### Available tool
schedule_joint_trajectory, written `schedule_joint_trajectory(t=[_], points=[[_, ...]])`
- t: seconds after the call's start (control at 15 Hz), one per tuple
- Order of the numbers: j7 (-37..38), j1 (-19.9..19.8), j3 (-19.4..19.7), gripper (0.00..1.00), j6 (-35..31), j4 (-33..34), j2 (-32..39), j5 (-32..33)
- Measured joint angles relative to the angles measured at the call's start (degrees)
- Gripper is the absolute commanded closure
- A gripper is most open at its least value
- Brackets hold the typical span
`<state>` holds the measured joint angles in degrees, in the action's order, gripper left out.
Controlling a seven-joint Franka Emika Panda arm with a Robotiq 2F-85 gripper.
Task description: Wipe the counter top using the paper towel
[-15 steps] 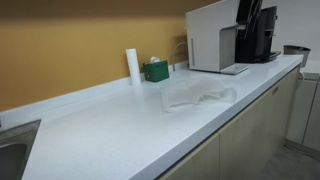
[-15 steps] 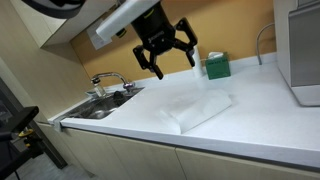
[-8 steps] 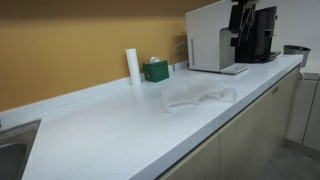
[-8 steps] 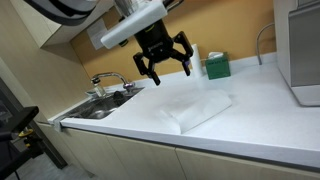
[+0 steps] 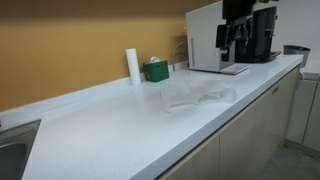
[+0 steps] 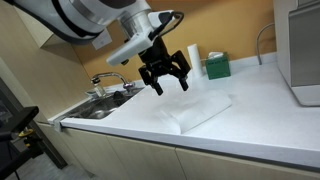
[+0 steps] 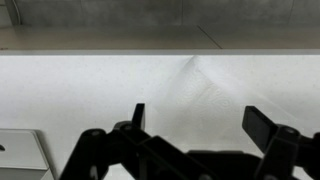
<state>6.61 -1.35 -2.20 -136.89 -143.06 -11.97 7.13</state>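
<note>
The robot should next turn its gripper's open fingers and lower them toward the yellow wall, so that they straddle the small fold of towel (image 6: 198,110) below.
A crumpled white paper towel (image 5: 200,96) lies on the white counter top (image 5: 110,125); it also shows in an exterior view (image 6: 200,108) and in the wrist view (image 7: 212,92). My gripper (image 6: 167,80) is open and empty. It hangs above the counter, over the towel's end nearer the sink, not touching it. In an exterior view the gripper (image 5: 232,40) is seen in front of the dark coffee machine. In the wrist view the two fingers (image 7: 200,120) frame the towel below.
A sink (image 6: 100,106) with a faucet (image 6: 110,80) is set in the counter's end. A green box (image 5: 156,70) and a white roll (image 5: 133,66) stand by the yellow wall. A white appliance (image 5: 210,38) and a coffee machine (image 5: 260,35) stand at the other end.
My gripper has come down and moved toward the paper towel, still open. The towel has not moved.
</note>
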Motion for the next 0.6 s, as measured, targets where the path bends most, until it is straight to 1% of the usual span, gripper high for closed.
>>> schedule_joint_trajectory(t=[0.27, 0.6], points=[[13.1, -0.1, -1.7, 0.0, -1.1, 3.6, 7.2, 2.1], [26.1, 0.2, -1.3, 0.0, -4.0, 7.7, 14.7, 5.0]])
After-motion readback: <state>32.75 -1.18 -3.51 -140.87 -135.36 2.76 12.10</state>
